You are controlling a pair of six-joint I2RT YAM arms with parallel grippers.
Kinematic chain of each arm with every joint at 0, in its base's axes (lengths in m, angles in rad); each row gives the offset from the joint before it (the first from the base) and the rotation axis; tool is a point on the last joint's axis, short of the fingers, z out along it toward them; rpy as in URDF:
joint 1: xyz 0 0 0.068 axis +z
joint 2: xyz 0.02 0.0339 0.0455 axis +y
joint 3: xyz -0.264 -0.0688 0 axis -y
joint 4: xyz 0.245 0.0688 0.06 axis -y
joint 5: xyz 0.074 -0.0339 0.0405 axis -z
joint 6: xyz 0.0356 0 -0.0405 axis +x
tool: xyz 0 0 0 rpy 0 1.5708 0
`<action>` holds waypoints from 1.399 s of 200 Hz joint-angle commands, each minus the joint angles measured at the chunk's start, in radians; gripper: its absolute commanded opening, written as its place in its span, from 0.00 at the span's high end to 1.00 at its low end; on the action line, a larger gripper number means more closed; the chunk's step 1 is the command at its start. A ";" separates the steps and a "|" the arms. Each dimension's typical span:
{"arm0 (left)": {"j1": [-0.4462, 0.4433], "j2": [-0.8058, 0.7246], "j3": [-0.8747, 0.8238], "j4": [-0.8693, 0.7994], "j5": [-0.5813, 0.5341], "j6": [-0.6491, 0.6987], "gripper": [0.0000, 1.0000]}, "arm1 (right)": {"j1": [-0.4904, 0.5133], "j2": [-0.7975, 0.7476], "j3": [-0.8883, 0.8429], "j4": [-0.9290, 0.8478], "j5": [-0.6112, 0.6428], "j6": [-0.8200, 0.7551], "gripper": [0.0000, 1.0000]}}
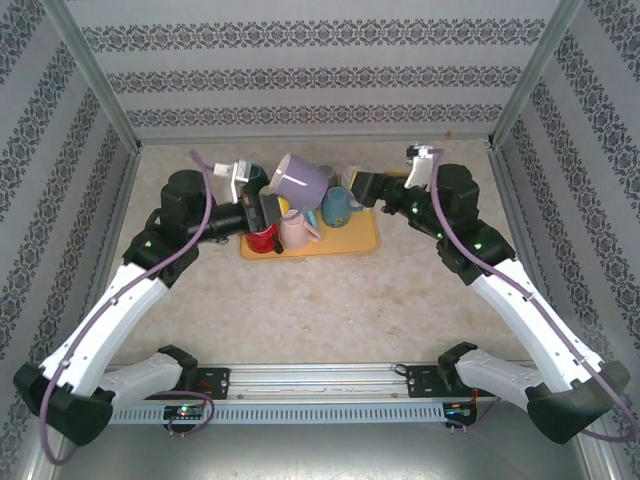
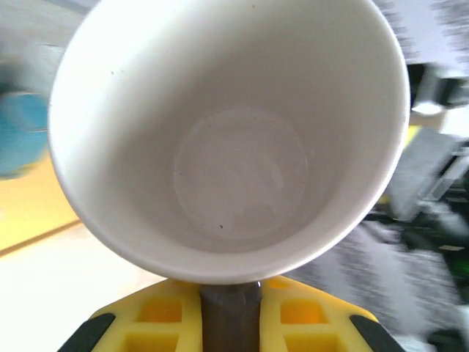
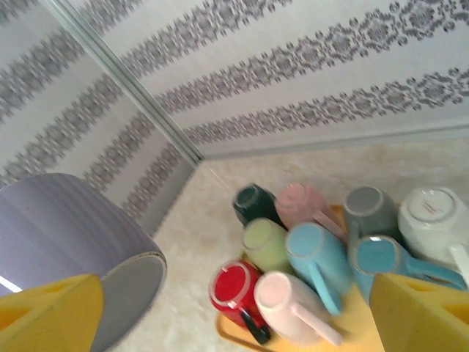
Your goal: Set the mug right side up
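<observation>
The left gripper draws back and down next, tilting downward to release the mug upright, since bare tabletop before the tray lies below the gripper, toward my base.
A lavender mug [image 1: 303,180] with a white inside hangs on its side above the yellow tray [image 1: 352,240]. My left gripper [image 1: 268,210] is shut on its handle. In the left wrist view the mug's mouth [image 2: 234,147] faces the camera, and the grey handle [image 2: 229,312] sits pinched between the yellow fingers [image 2: 154,323]. My right gripper [image 1: 364,187] stands open just right of the mug. From the right wrist the mug's base [image 3: 121,297] shows beside the left finger [image 3: 51,315], with nothing between the jaws.
Several mugs stand upside down on the tray [image 3: 352,330], among them a red mug [image 3: 236,292], a pink mug [image 3: 293,308] and a light blue mug [image 3: 319,260]. Patterned walls close in the back and both sides.
</observation>
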 commanded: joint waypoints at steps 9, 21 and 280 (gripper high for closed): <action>-0.130 -0.046 -0.026 -0.503 -0.521 0.202 1.00 | 0.070 0.026 0.038 -0.147 0.133 -0.166 0.08; -0.171 -0.069 -0.054 -0.559 -0.615 0.159 1.00 | 0.093 0.042 0.052 -0.166 0.173 -0.191 0.09; -0.241 0.107 -0.454 -0.275 -0.844 0.098 0.76 | 0.085 0.066 -0.043 -0.184 0.152 -0.148 0.06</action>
